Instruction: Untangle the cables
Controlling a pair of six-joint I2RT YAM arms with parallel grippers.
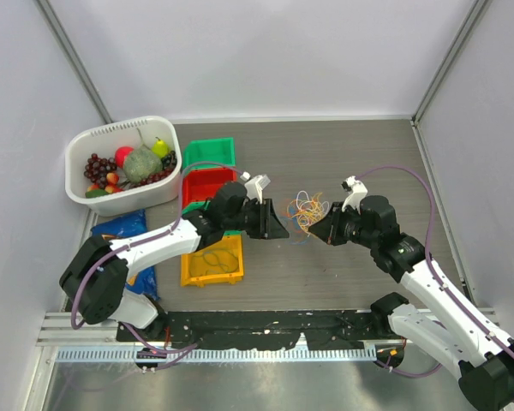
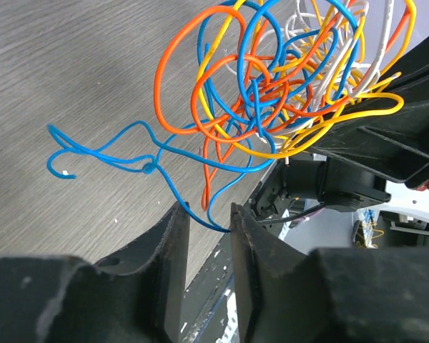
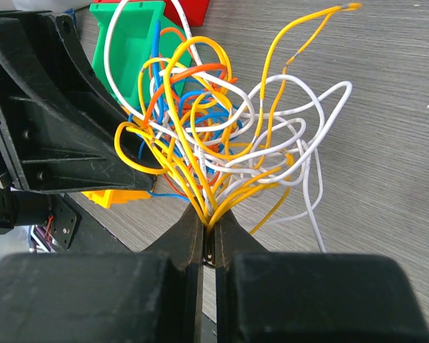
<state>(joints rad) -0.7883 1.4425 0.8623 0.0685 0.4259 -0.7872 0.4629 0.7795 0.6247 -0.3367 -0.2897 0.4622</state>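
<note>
My right gripper will next pull the yellow and white cables down to the table, away from a blue cable (image 2: 114,146) between my left gripper's fingers.
A tangle of orange, blue, yellow and white cables (image 1: 308,208) hangs between my two grippers at the table's middle. My left gripper (image 1: 283,229) is just left of it. In the left wrist view the left gripper (image 2: 209,209) is open, and a loose blue cable (image 2: 114,146) from the tangle (image 2: 272,86) runs down between its fingers, touching the right one. My right gripper (image 1: 319,229) is at the tangle's right. In the right wrist view the right gripper (image 3: 209,214) is shut on several yellow cables (image 3: 200,179) and a white one of the tangle (image 3: 214,136).
A white basket (image 1: 79,163) of fruit stands at the back left. A green bin (image 1: 209,152), a red bin (image 1: 207,184) and a yellow bin (image 1: 212,261) stand left of the grippers. A blue packet (image 1: 120,227) lies by the left arm.
</note>
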